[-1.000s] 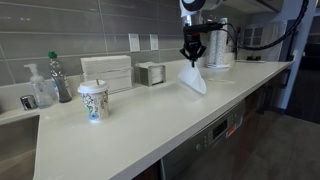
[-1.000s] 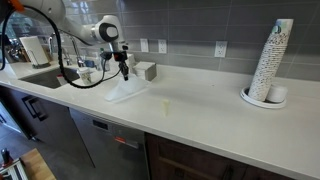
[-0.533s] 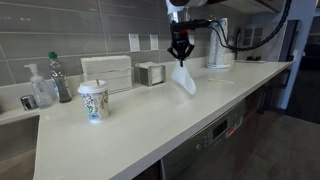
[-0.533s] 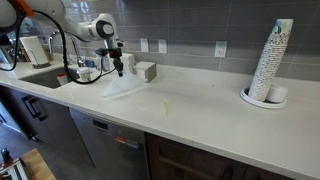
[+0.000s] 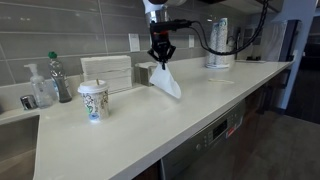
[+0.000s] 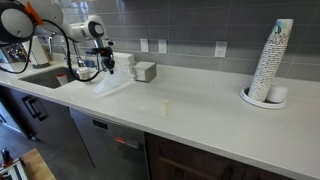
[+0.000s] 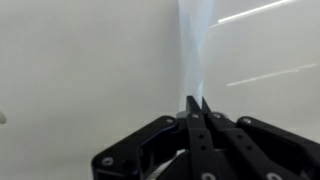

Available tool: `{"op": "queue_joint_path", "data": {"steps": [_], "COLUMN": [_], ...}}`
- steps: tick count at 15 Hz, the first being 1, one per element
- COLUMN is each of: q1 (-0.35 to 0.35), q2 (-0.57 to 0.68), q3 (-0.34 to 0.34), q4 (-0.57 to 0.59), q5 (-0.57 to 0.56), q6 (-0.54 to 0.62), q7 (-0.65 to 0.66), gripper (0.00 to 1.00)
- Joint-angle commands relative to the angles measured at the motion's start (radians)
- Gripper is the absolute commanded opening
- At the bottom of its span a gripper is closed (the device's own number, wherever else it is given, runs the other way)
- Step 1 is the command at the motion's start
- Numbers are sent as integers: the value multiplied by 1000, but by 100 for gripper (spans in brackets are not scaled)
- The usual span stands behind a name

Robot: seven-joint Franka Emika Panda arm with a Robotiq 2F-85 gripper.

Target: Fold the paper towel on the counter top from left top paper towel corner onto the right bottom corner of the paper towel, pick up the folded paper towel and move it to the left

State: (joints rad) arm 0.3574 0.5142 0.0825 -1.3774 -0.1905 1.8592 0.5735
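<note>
The counter beside the paper cup is empty, so the robot's gripper will next bring the paper towel (image 5: pixel 168 82) toward the paper cup, go down and let go of it there.
The folded white paper towel (image 5: pixel 168 82) hangs from my gripper (image 5: pixel 161 62), its lower end trailing on or just above the counter. In an exterior view the towel (image 6: pixel 113 84) hangs below my gripper (image 6: pixel 106 66) near the sink end of the counter. In the wrist view my gripper (image 7: pixel 197 102) has its fingers pressed together on the top edge of the towel (image 7: pixel 192 50), which hangs away from the camera. The gripper is shut on the paper towel.
A paper cup (image 5: pixel 93 101), a white napkin box (image 5: pixel 107 72), a small metal box (image 5: pixel 151 74), bottles (image 5: pixel 60 78) and a soap dispenser (image 5: pixel 33 87) stand along the wall. A stack of cups (image 6: pixel 272 62) stands at the far end. A sink (image 6: pixel 40 77) lies beside the gripper.
My gripper has carried the hanging paper towel along the counter toward the sink end, past the small metal box. Nothing else has moved.
</note>
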Motion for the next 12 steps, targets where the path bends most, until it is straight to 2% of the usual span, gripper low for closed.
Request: {"op": "queue_joint_path", "data": {"steps": [1, 6, 12], "q1": [56, 121, 147], "q2": [95, 184, 269], "q3": [3, -5, 13], "q4": [139, 265, 372], "q5": [-53, -106, -126], "q6": [-74, -68, -32], "q7": [-64, -156, -337], "gripper": [0, 0, 0]}}
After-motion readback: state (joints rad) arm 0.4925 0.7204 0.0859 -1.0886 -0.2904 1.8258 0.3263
